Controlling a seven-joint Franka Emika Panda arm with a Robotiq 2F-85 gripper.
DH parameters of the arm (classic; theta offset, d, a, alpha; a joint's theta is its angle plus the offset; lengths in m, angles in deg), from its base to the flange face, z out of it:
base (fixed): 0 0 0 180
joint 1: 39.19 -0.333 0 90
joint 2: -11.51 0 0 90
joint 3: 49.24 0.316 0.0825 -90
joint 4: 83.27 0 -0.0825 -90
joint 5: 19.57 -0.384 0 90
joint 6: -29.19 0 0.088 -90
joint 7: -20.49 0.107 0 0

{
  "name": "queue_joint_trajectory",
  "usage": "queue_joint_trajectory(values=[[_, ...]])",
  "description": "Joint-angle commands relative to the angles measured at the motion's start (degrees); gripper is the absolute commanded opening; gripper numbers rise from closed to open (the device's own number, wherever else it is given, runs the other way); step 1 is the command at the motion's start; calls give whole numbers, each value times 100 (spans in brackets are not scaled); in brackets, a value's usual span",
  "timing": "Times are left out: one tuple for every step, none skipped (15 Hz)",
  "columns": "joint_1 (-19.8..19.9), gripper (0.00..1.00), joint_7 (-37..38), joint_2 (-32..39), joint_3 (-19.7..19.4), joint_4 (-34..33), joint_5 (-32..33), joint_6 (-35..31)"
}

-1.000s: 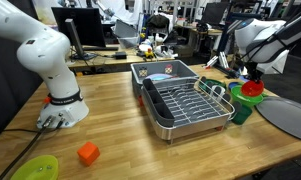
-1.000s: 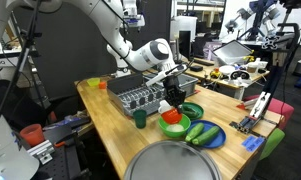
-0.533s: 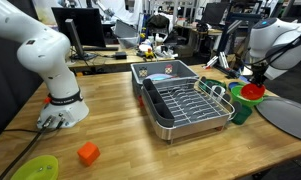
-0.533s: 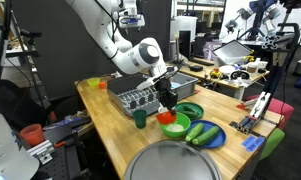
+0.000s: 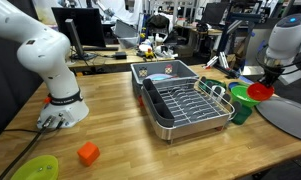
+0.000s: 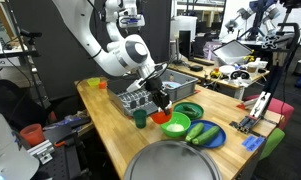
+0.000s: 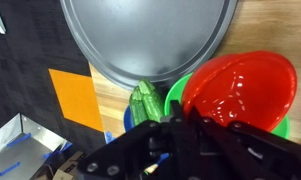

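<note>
The robot's gripper will next carry the red bowl away from the green bowl, then down onto wood between the green cup and the grey plate.
My gripper is shut on the rim of a red bowl. In the wrist view the bowl tilts over a green bowl. In both exterior views the gripper stands right above the red bowl. A green cup stands beside it, toward the dish rack. Two green cucumbers lie on a blue plate next to the green bowl.
A metal dish rack fills the middle of the wooden table. A large grey plate lies at the table's end. An orange block and a yellow-green plate sit near the robot's base.
The arm has swung and turned its wrist. The gripper and the red bowl have shifted a little away from the dish rack, the grip unchanged.
</note>
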Motion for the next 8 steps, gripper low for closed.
queue_joint_trajectory(values=[[94,2,-189,-323,181,394,101,144],[97,2,-303,-359,243,483,55,186],[94,2,-380,-395,288,566,59,215],[88,2,-469,-417,341,643,60,247],[91,2,-568,-427,392,709,39,271],[94,2,-664,-419,442,763,-2,302],[101,2,-752,-418,474,822,4,296],[104,2,-835,-396,497,876,12,275]])
